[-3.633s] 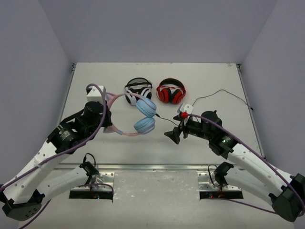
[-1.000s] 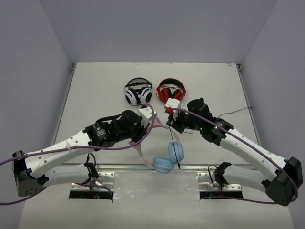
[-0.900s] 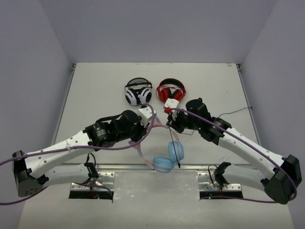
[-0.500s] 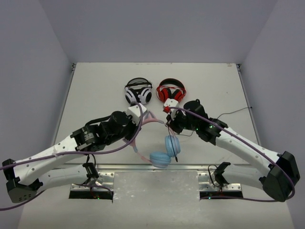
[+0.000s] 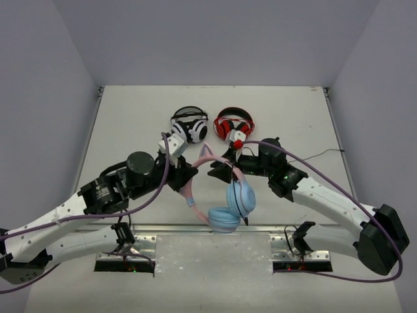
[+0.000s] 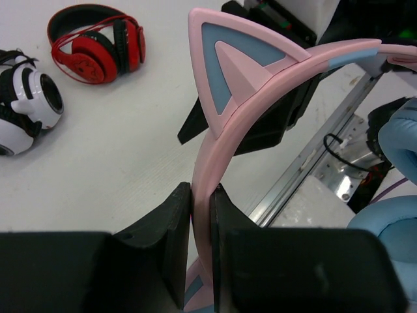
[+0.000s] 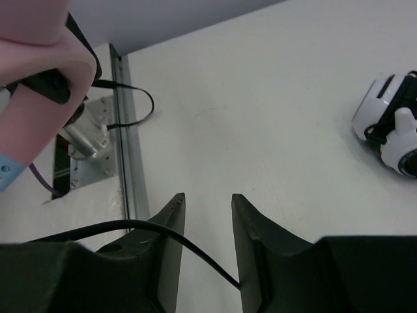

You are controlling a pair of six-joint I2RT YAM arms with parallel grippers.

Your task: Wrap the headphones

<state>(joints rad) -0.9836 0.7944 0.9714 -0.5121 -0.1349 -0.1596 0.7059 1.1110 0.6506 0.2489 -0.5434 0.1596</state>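
Note:
My right gripper lowers its open fingers beside the headband [image 6: 203, 163] next, keeps the thin black cable in the gap, where it already crosses, and closes them.
The headphones [image 5: 225, 195] hang above the table's near middle: pink headband, one cat ear [image 6: 228, 72] pointing up, and light blue earcups [image 5: 241, 199] lowest. My left gripper [image 5: 187, 175] is shut on the pink headband [image 6: 203, 163], which is pinched between its fingers. My right gripper [image 5: 219, 169] is just right of the band with its jaws open. The thin black cable [image 7: 189, 244] runs loosely across the gap between its fingers [image 7: 171, 225], and more of the cable [image 5: 319, 155] trails onto the table at the right.
White-and-black headphones [image 5: 189, 126] and red-and-black headphones [image 5: 233, 125] lie side by side at the back middle of the table. A metal rail [image 5: 208, 228] runs along the near edge. Grey walls close in the left, right and back.
My right gripper has opened and its hold on the cable is gone. My left gripper has moved to the right and turned the headphones, so the cat ear now points up.

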